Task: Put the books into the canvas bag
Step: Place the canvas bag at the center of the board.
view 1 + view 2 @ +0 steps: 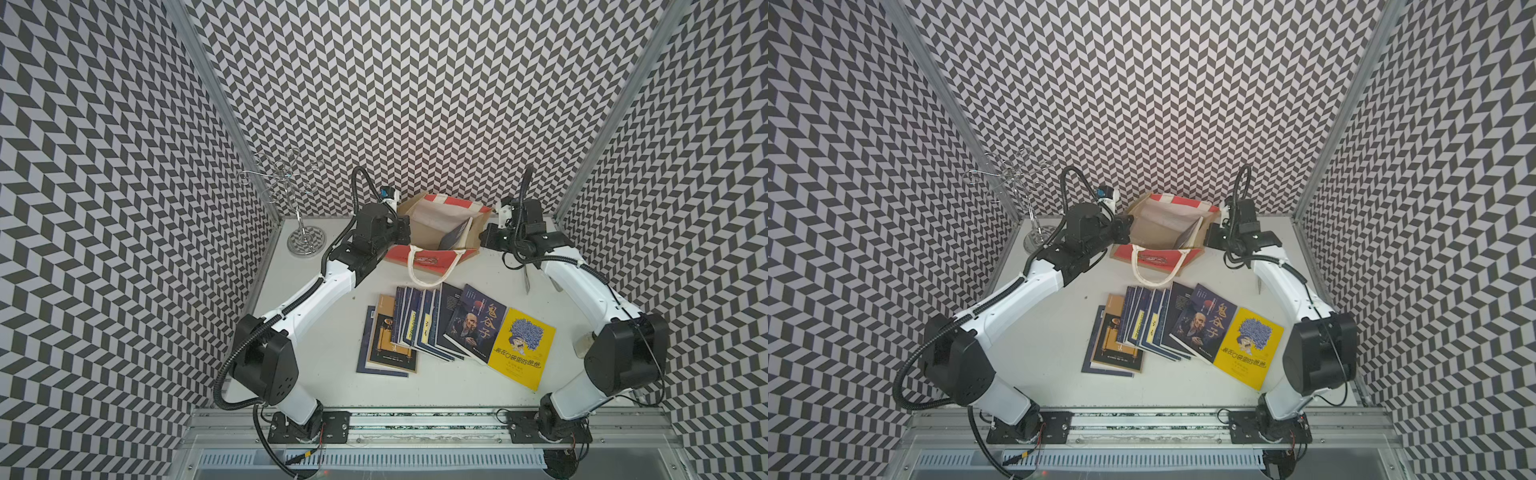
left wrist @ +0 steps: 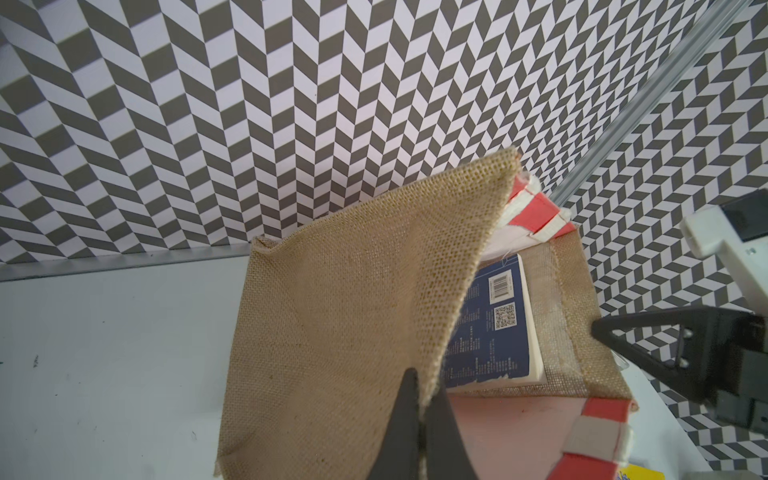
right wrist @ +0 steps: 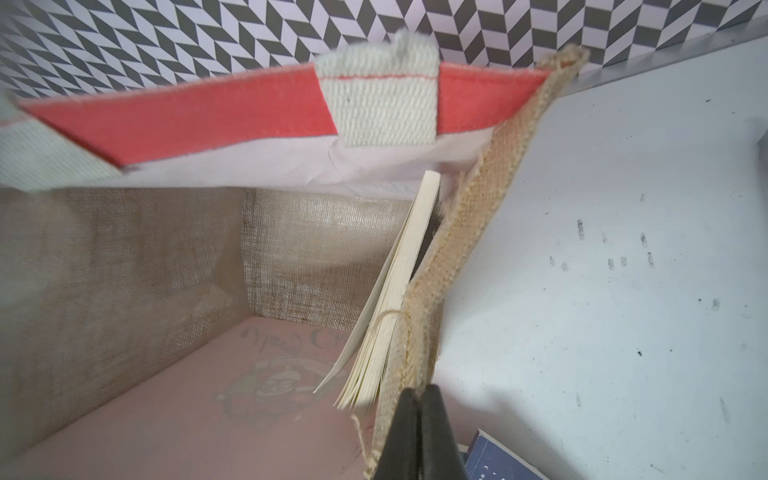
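Note:
I need to ease the bag's pinched jute rim sideways in my left gripper toward the bag's opening (image 1: 443, 224) (image 2: 529, 320) next and let go, as it is already spread wide.
The canvas bag (image 1: 399, 258) (image 1: 1125, 253) stands open at the back of the table, red front toward me. My left gripper (image 2: 424, 382) (image 1: 409, 236) is shut on the rim of its left jute side (image 2: 353, 311). My right gripper (image 3: 422, 392) (image 1: 482, 239) is shut on the rim of the right jute side (image 3: 461, 232). One navy book (image 2: 486, 328) (image 3: 399, 291) (image 1: 455, 235) leans inside against the right wall. Several books lie fanned out in front of the bag in both top views: a tan-and-black one (image 1: 392, 340), navy ones (image 1: 419, 324) and a yellow one (image 1: 521, 349) (image 1: 1250, 347).
A wire stand on a round base (image 1: 305, 241) is at the back left corner. Chevron-patterned walls close in three sides. The bag's white rope handle (image 1: 432, 274) hangs over its front toward the books. A metal rail (image 1: 415, 419) runs along the front edge.

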{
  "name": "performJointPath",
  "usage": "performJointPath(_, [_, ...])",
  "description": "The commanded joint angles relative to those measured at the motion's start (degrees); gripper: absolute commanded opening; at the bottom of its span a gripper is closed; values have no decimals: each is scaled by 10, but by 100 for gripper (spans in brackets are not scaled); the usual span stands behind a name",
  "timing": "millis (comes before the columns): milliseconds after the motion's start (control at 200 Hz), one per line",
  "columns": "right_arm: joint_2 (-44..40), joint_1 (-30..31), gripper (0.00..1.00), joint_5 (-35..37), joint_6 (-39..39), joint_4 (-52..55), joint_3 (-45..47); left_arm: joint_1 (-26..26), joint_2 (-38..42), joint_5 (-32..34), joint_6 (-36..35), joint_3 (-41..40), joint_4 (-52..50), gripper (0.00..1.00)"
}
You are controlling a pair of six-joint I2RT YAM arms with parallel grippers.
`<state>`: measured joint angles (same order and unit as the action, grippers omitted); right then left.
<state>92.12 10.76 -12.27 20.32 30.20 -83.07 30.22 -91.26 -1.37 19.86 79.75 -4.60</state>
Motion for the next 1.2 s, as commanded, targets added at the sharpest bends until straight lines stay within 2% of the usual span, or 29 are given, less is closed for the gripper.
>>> performJointPath(0, [9, -12, 0, 7, -26, -4, -36, -3, -1, -29, 17, 26, 18, 5])
performJointPath(205, [49, -20, 3, 3, -51, 30, -86, -4, -13, -48, 24, 18, 21, 7])
performJointPath(346, [70, -19, 5, -14, -62, 53, -126, -10, -22, -57, 55, 9, 28, 11])
performJointPath(496, [81, -19, 6, -22, -67, 61, -132, -19, -28, -72, 66, 7, 32, 23])
performJointPath(626, [77, -18, 6, -29, -68, 53, -119, -26, -27, -78, 70, 1, 37, 42])
performJointPath(836, [79, -19, 8, -34, -68, 48, -118, -31, -24, -85, 73, -4, 41, 53])
performJointPath(1112, [80, -18, 33, -47, -70, 41, -117, -35, -8, -87, 68, -12, 40, 74])
performJointPath(1197, [79, -18, 36, -47, -71, 40, -119, -36, 1, -86, 67, -20, 39, 78])
